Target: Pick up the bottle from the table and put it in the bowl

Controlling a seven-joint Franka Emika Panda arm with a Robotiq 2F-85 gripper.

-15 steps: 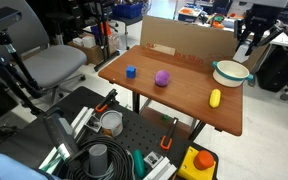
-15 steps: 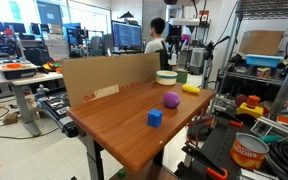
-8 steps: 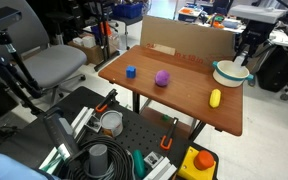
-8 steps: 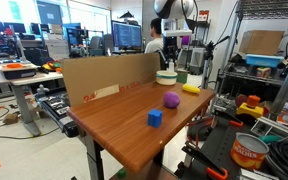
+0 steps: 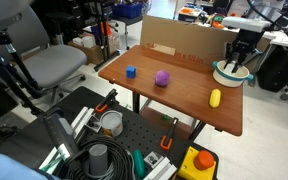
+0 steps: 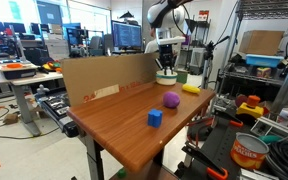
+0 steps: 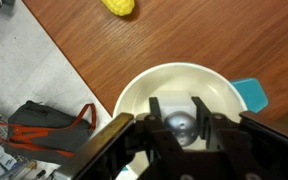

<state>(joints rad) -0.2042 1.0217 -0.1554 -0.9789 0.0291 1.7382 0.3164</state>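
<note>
The bottle (image 7: 179, 126) is already within the white bowl's rim, so my gripper will next stay low over the bowl's bottom and open its fingers to release it.
The bowl (image 7: 134, 95) is white with a teal-green rim and stands at the table's far corner in both exterior views (image 5: 231, 72) (image 6: 166, 77). My gripper (image 7: 176, 112) hangs straight over the bowl, low inside its rim (image 5: 238, 62) (image 6: 166, 67). Its two fingers are closed on the bottle (image 7: 179, 126), seen from above as a round pale-grey top between them. In the exterior views the bottle is too small and too hidden by the fingers to make out.
A yellow oblong object (image 5: 215, 97) (image 6: 191, 89) (image 7: 119, 6) lies near the bowl. A purple roundish object (image 5: 162, 77) (image 6: 171, 99) and a blue cube (image 5: 130, 72) (image 6: 155, 118) sit mid-table. A cardboard wall (image 5: 184, 40) (image 6: 104, 75) runs along one table edge.
The arm has come down, so the gripper now sits low over the bowl with the bottle.
</note>
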